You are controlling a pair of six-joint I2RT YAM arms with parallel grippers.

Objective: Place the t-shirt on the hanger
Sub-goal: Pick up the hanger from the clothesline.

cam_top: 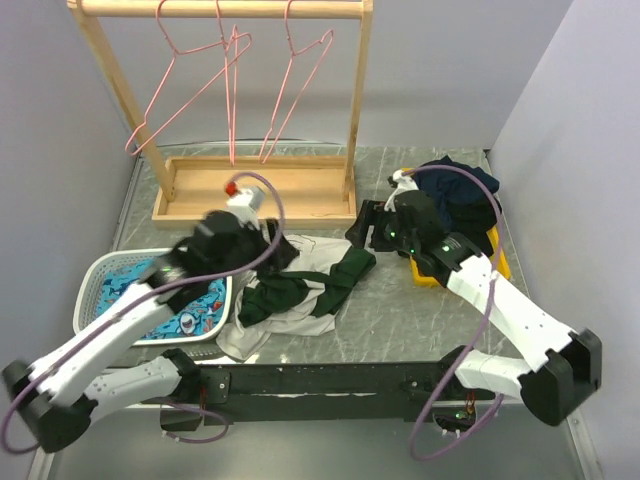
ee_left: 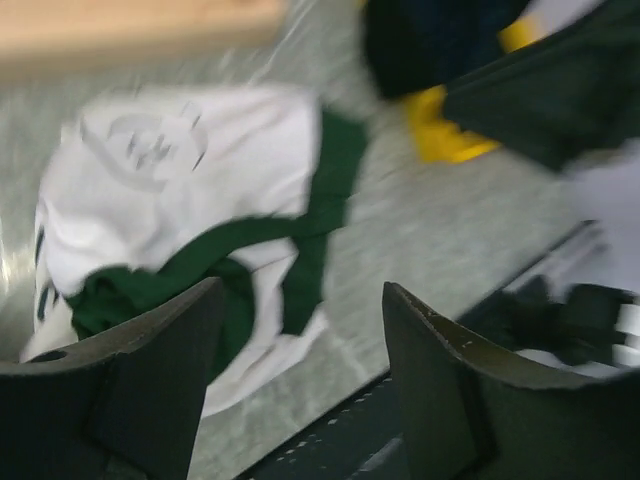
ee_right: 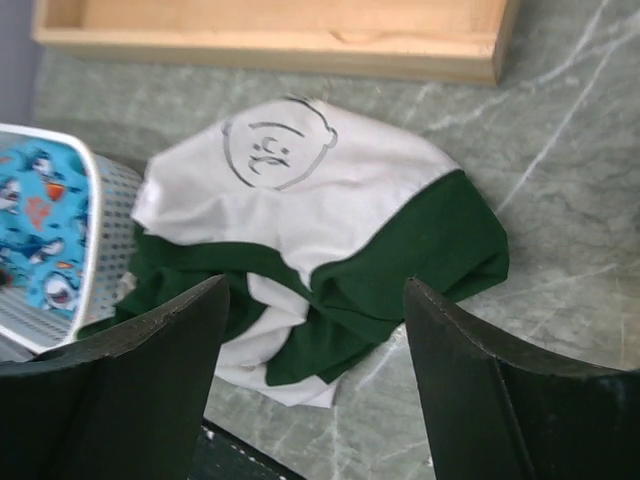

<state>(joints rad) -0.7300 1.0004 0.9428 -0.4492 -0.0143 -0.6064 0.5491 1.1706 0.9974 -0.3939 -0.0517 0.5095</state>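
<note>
My left gripper is over the shirt and will next go up and outward to the sloping wire of the hanger nearest the yellow bin, since that hanger is still hanging empty.
The dark green and pale grey-white t-shirt (cam_top: 300, 290) lies crumpled on the table between both arms. Its line-drawn face print faces up in the right wrist view (ee_right: 330, 210), and it is blurred in the left wrist view (ee_left: 200, 180). Three pink wire hangers (cam_top: 190, 85) hang from the wooden rack's top rail. My left gripper (cam_top: 262, 240) is open and empty above the shirt's left part (ee_left: 300, 340). My right gripper (cam_top: 372, 228) is open and empty above the shirt's right edge (ee_right: 315, 340). Neither touches the cloth.
The wooden rack's tray base (cam_top: 255, 190) stands behind the shirt. A white basket (cam_top: 105, 270) holding blue shark-print cloth (cam_top: 190, 318) sits at the left. A navy-black clothes heap (cam_top: 460, 195) lies on a yellow bin (cam_top: 497, 262) at the right. A black rail (cam_top: 330, 380) runs along the near edge.
</note>
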